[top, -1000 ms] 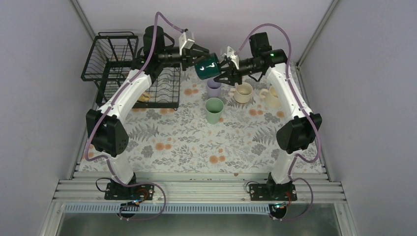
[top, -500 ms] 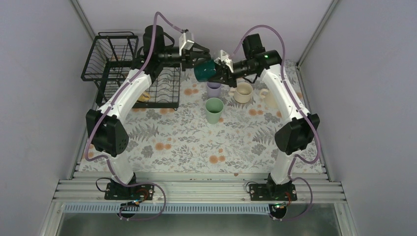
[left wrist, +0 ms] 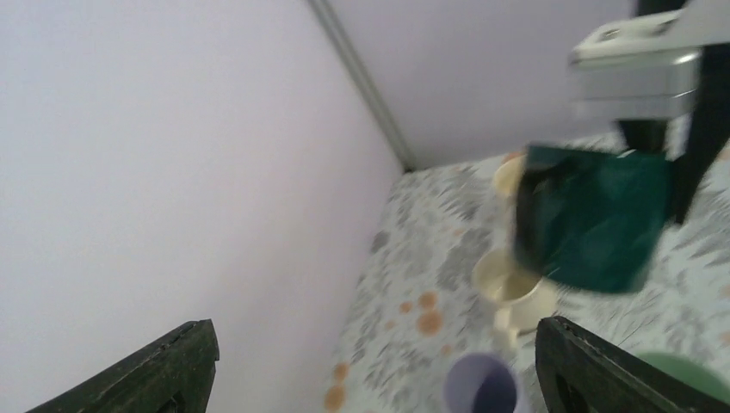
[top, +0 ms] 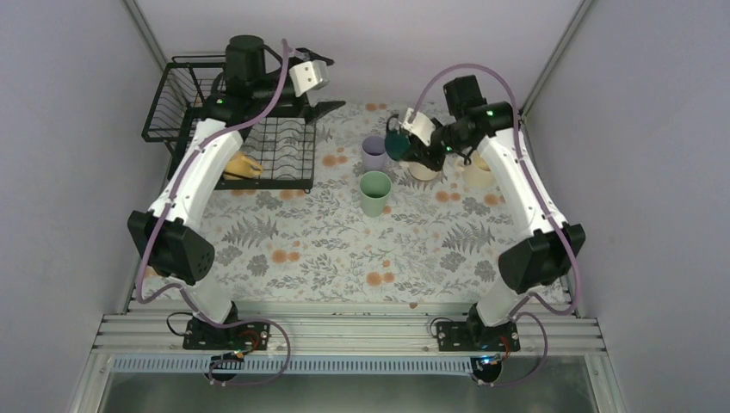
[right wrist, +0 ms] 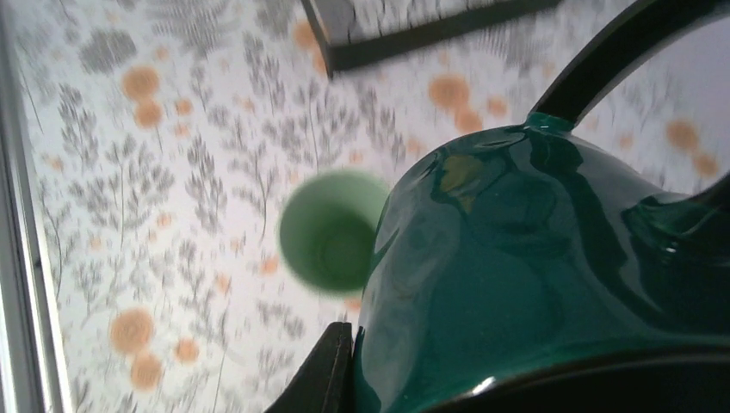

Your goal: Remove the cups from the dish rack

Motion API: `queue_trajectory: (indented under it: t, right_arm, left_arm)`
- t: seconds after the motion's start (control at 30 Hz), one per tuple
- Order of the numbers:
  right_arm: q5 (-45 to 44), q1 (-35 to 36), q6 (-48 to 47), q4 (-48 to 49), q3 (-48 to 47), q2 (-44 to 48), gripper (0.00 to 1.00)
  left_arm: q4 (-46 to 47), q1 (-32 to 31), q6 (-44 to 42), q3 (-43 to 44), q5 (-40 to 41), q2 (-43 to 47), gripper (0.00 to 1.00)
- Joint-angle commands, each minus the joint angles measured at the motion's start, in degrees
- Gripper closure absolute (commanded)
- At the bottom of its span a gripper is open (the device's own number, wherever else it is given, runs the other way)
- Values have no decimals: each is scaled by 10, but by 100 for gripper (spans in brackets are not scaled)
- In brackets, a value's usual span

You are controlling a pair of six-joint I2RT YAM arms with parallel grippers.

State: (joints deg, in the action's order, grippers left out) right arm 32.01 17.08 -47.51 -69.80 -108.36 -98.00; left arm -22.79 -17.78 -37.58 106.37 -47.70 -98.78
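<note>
The robot's right gripper will next move the teal mug back and down to the empty mat beside the mint-green tumbler (top: 374, 191), on the near side of the cream mug.
My right gripper (top: 401, 146) is shut on the dark teal mug (top: 396, 145) and holds it in the air just above a cream mug (top: 423, 170). In the right wrist view the teal mug (right wrist: 534, 284) fills the lower right of the frame, with one finger (right wrist: 323, 374) pressed on its side. My left gripper (top: 324, 84) is open and empty, up by the black wire dish rack (top: 194, 96). On the mat stand a lavender tumbler (top: 374, 152), a mint-green tumbler (top: 374, 191) and a second cream mug (top: 476, 172). A yellow mug (top: 243, 165) lies on the rack's flat tray.
The left wrist view looks past its spread fingers (left wrist: 172, 366) at the back wall, the teal mug (left wrist: 594, 215), a cream mug (left wrist: 508, 284) and the lavender tumbler (left wrist: 482, 387). Grey walls close in the floral mat (top: 344, 249) on three sides.
The left gripper let go of the teal mug, opened wide and drew back left toward the rack. The right gripper shut on the mug and carried it right and down.
</note>
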Motion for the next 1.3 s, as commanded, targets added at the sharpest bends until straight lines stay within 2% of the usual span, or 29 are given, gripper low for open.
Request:
queue_trajectory:
  t: [0.0, 0.13, 0.27, 0.57, 0.93, 1.27]
  right_arm:
    - [-117, -11, 4, -13, 92, 58, 96]
    - [-177, -16, 16, -1, 171, 74, 96]
    - [-194, -23, 21, 7, 210, 74, 96]
    - [-222, -25, 33, 22, 248, 34, 96]
    - [-240, -22, 56, 67, 278, -31, 96]
    - [-250, -21, 61, 87, 270, -78, 96]
  left_arm:
    - [-75, 26, -125, -1, 96, 32, 8]
    - [-109, 42, -219, -14, 204, 29, 9]
    - [-148, 66, -265, -13, 238, 13, 11]
    - [-140, 75, -378, -112, 375, -8, 10]
    - [-133, 81, -456, -169, 432, -29, 10]
    - [-219, 89, -521, -168, 446, -58, 13]
